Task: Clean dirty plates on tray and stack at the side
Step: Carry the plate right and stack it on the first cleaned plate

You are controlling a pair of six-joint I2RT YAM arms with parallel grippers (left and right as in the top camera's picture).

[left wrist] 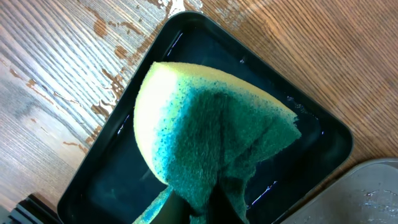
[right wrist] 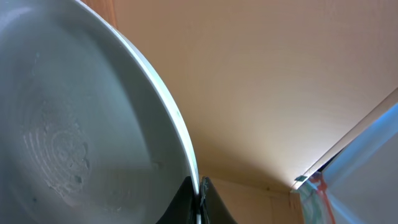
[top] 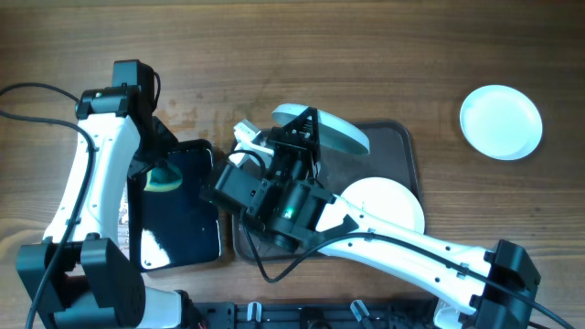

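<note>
Next, my right gripper needs to swing to the right in the overhead view and lower the tilted plate flat onto the table's white plate, since that one sits aside.
My right gripper (top: 308, 122) is shut on the rim of a pale plate (top: 340, 134), holding it tilted on edge above the far left part of the dark grey-brown tray (top: 404, 146). In the right wrist view the plate (right wrist: 74, 124) fills the left side, and its rim is pinched in the right gripper (right wrist: 198, 194). A white plate (top: 391, 206) lies flat on the tray's right side. Another white plate (top: 500, 122) sits on the table at the far right. My left gripper (left wrist: 200, 210) is shut on a yellow-green sponge (left wrist: 211, 124) over the glossy black tray (left wrist: 323, 134).
The small black tray (top: 178, 228) lies left of the big tray, and the sponge (top: 166, 178) hangs over its far end. Wet smears mark the wood (left wrist: 106, 74) beside it. The right arm (top: 411, 251) crosses the big tray's near side.
</note>
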